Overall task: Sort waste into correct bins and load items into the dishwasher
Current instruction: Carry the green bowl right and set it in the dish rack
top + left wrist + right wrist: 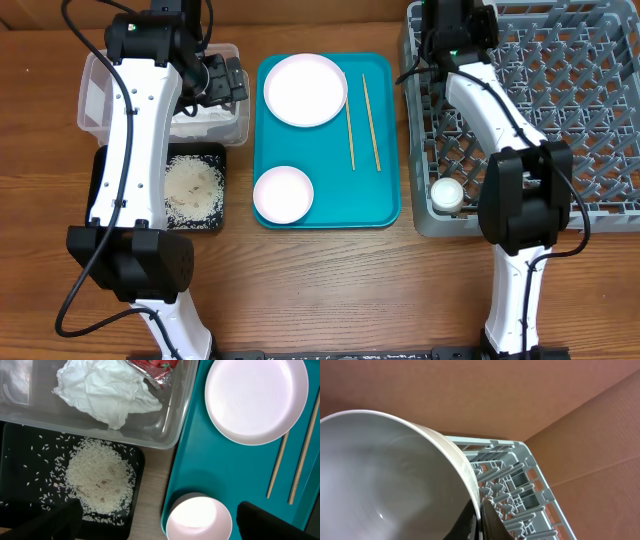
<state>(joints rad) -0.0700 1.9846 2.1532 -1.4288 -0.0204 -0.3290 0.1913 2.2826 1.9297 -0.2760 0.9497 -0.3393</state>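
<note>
I will next lower the pale bowl [380,475] with my right gripper and move it toward the teal tray, over the far corner of the rack.
My left gripper [215,80] hangs open and empty above the clear tub [95,95]; its fingers [165,522] straddle the gap between the black tray and the teal tray. The tub holds the white napkin [107,390] and the red wrapper [152,367]. The rice [193,188] lies in the black tray [105,170]. My right gripper [482,515] is shut on the rim of a pale bowl [380,475], over the back left corner of the grey dish rack [590,130]. The arm hides that bowl in the overhead view. A white cup [447,192] stands in the rack's front left corner.
The teal tray [330,215] holds a pale pink plate [305,90], a smaller pale dish [283,193] and two chopsticks [363,122]. A brown cardboard wall [520,395] stands behind the rack.
</note>
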